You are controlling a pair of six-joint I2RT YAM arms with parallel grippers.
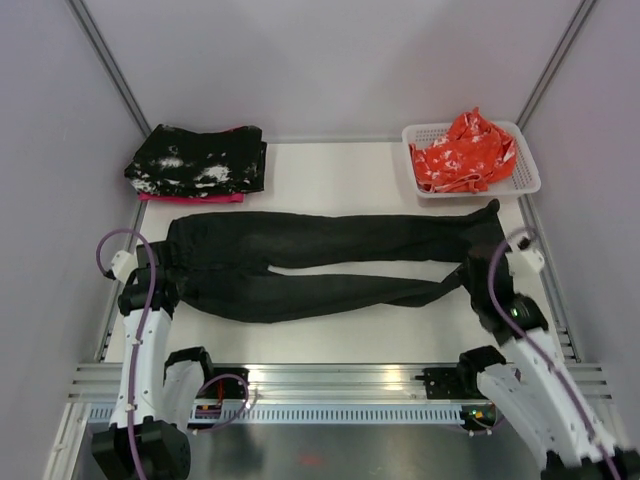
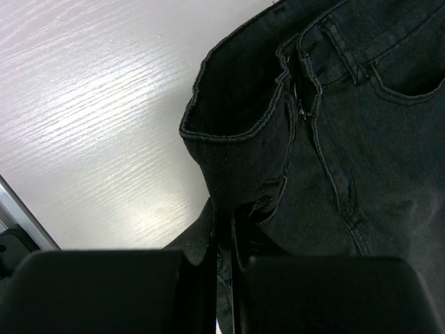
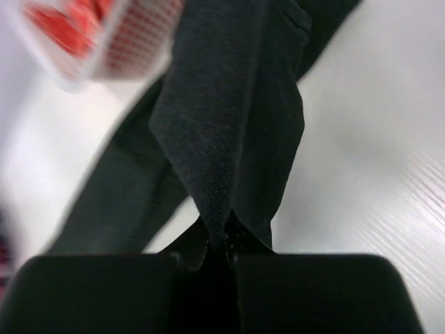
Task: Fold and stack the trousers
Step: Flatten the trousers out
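Observation:
The waistband corner goes back toward bare tabletop by the near bar (image 1: 183, 336) (image 2: 111, 219) next, drawn by my left gripper to spread the trousers' bunched waist, then released.
The black trousers (image 1: 320, 262) lie spread across the table, waist to the left and leg ends to the right. My left gripper (image 1: 162, 268) is shut on the waistband (image 2: 240, 156) at the near left corner; the cloth rises into the closed jaws. Over at the right, my right gripper (image 1: 468, 272) is shut on the end of the near leg (image 3: 229, 139), which peaks up as a pinched fold between the fingers. In both wrist views the fingertips are buried in black cloth.
A folded black cloth speckled with white (image 1: 196, 160) lies on something pink at the back left. A white basket (image 1: 524, 182) with orange-red cloth (image 1: 462, 150) stands at the back right. Grey walls close in both sides; a metal rail (image 1: 330, 380) runs along the near edge.

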